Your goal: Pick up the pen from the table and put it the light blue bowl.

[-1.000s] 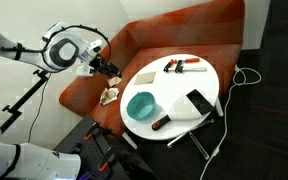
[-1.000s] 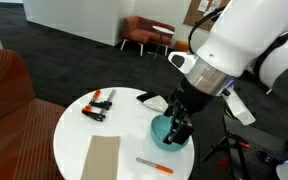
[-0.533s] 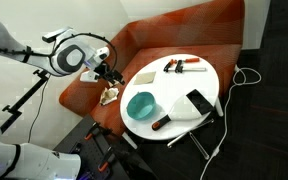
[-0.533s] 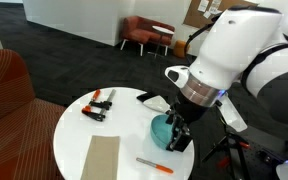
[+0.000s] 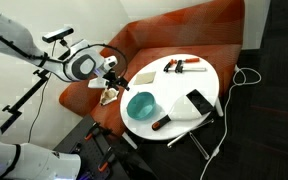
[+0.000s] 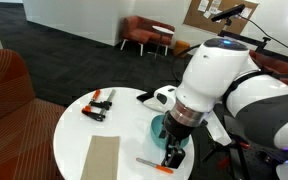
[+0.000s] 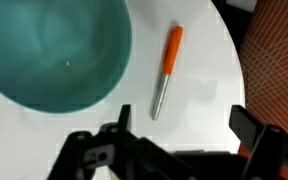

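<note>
I will move my gripper down with its fingers on both sides of the pen's silver body and close it, because the pen's body is below it, just beyond the fingers.
The pen, orange with a silver barrel, lies on the white table just right of the light blue bowl. My gripper is open and empty, hovering above the table with the pen's silver end just beyond the fingers. In both exterior views the gripper hangs above the table. It covers part of the bowl, which also shows in an exterior view. The pen lies near the table's edge.
Red-and-black clamps, a black object and a tan card lie on the table. A rust-coloured sofa stands behind it. Cables run on the floor.
My arm has come down toward the table and the gripper has moved only slightly sideways. The pen and bowl have not moved.
</note>
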You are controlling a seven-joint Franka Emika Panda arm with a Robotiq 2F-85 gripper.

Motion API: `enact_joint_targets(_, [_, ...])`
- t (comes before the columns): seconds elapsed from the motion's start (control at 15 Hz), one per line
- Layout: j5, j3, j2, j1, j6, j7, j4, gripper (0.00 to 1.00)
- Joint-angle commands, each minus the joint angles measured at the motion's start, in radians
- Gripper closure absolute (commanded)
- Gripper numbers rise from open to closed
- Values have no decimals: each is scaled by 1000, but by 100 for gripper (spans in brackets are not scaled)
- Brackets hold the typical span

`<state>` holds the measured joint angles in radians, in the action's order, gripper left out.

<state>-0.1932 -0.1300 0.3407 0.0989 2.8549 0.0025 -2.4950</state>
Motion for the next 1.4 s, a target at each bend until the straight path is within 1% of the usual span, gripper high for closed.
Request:
enact_joint_targets(0.0, [0,22,73,33,28,-23,50,0])
enact_joint_targets(0.13, [2,20,108,37,28,-31,73,0])
enact_joint_targets(0.47, [-5,49,193,59,39,-24,141,0])
enact_joint_targets(0.73, [-4,63,259,63,39,-32,192,0])
enact_joint_targets(1.33, [2,64,358,60,24,-49,270,0])
